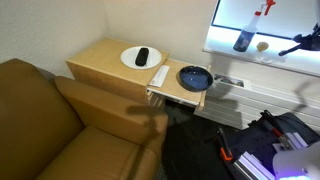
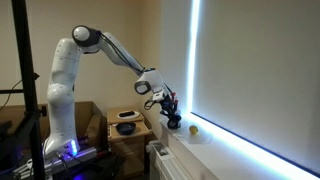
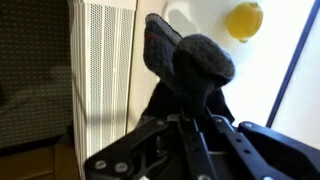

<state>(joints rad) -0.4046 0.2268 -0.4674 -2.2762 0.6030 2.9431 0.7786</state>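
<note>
The gripper carries the dark rounded object outward and down onto the open sill beside the yellow lemon (image 2: 194, 128) next, then releases it where the white surface is clear.
My gripper (image 3: 190, 105) is shut on a dark, soft, rounded object (image 3: 195, 60) that sticks out past the fingertips in the wrist view. In an exterior view the gripper (image 2: 170, 106) points down at the white window sill (image 2: 215, 140) with the dark object (image 2: 173, 121) at or just above the sill. A small yellow lemon (image 2: 194, 128) lies on the sill close beside it and shows in the wrist view. In an exterior view the dark object (image 1: 243, 40) hangs under the gripper (image 1: 262, 14), left of the lemon (image 1: 263, 45).
A wooden side table (image 1: 100, 58) carries a white plate (image 1: 141, 57) with a black item on it. A dark blue bowl (image 1: 193, 77) sits on a wooden shelf beside it. A brown sofa (image 1: 50, 125) fills the lower left. A white ribbed panel (image 3: 100, 70) stands below the sill.
</note>
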